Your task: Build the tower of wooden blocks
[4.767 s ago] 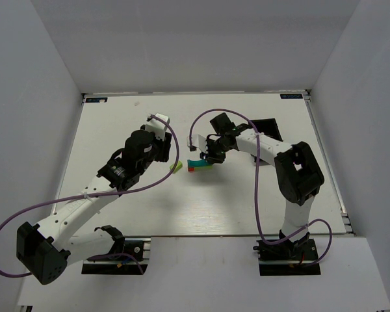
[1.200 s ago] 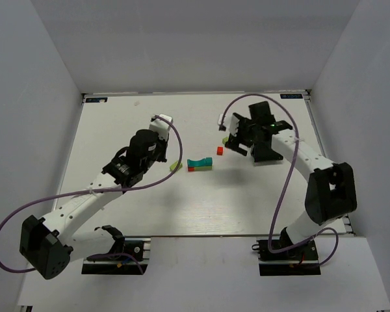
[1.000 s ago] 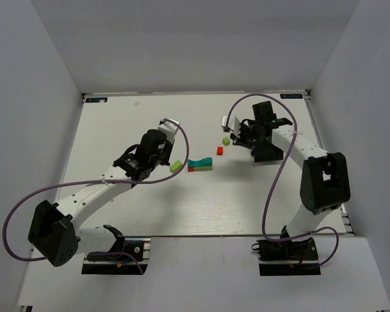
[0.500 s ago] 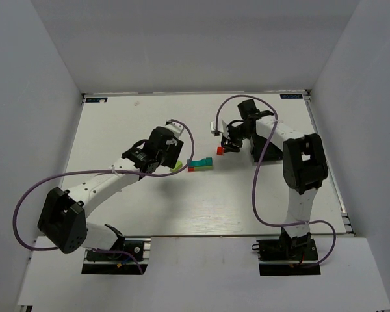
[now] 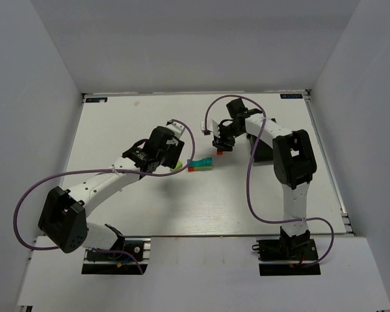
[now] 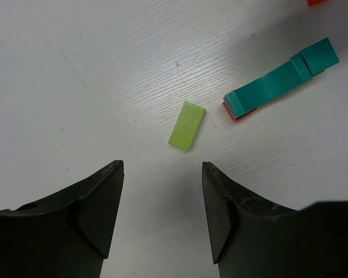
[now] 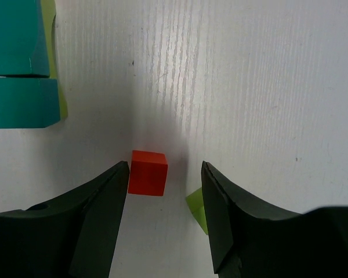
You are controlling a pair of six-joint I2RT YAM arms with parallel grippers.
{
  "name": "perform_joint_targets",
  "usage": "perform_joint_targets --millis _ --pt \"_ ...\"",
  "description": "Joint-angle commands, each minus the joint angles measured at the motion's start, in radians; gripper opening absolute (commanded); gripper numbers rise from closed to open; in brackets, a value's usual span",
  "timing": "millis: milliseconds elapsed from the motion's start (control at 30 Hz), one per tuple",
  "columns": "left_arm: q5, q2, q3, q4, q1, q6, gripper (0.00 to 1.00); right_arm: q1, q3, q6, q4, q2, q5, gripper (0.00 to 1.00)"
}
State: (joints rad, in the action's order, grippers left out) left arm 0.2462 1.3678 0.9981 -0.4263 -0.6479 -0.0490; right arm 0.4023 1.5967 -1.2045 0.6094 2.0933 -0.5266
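My right gripper's stack-side finger is by the off-center red cube (image 5: 220, 153) (image 7: 148, 172), so next the gripper needs to ease down and slightly toward the low stack around the cube and close.
The low stack (image 5: 201, 163) lies mid-table: a teal arch block (image 6: 281, 81) on a red block (image 6: 235, 114), with lime green under its far end (image 7: 52, 35). A flat lime green block (image 6: 187, 125) lies loose just left of it. My left gripper (image 6: 161, 166) is open and empty, hovering just short of that block. A red cube (image 7: 148, 172) and a small lime green cube (image 7: 197, 209) lie right of the stack. My right gripper (image 7: 165, 166) is open, and the red cube sits between its fingers, close to the left one. No orange block shows.
A black rectangular bin (image 5: 262, 153) stands behind the right arm, partly hidden by it. White walls enclose the table on three sides. Purple cables loop from both arms over the table.
The right gripper swung left from near the bin to the red cube. The left gripper moved down, close to the flat lime green block. The blocks have not moved in the last second.
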Motion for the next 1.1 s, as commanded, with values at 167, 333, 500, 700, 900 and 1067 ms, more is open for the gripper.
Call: perform_joint_targets --millis 167,333,500,700,900,1067 --pt "-0.024 -0.013 0.037 -0.003 0.005 -0.002 0.67 0.017 0.055 0.048 0.053 0.037 0.037 0.59" --pt "-0.024 -0.013 0.037 -0.003 0.005 -0.002 0.67 0.015 0.037 0.049 0.055 0.017 0.043 0.59" --pt "-0.024 -0.013 0.037 -0.003 0.005 -0.002 0.67 0.017 0.019 0.077 0.017 0.025 0.077 0.56" --pt "-0.024 -0.004 0.037 -0.003 0.005 -0.002 0.67 0.012 0.02 0.083 0.024 0.03 0.079 0.4" --pt "-0.004 -0.004 0.037 -0.003 0.005 -0.002 0.67 0.013 0.022 0.083 0.047 0.008 0.06 0.1" --pt "0.005 -0.036 0.037 -0.003 0.005 -0.002 0.67 0.013 0.008 0.091 0.069 -0.071 0.011 0.06"
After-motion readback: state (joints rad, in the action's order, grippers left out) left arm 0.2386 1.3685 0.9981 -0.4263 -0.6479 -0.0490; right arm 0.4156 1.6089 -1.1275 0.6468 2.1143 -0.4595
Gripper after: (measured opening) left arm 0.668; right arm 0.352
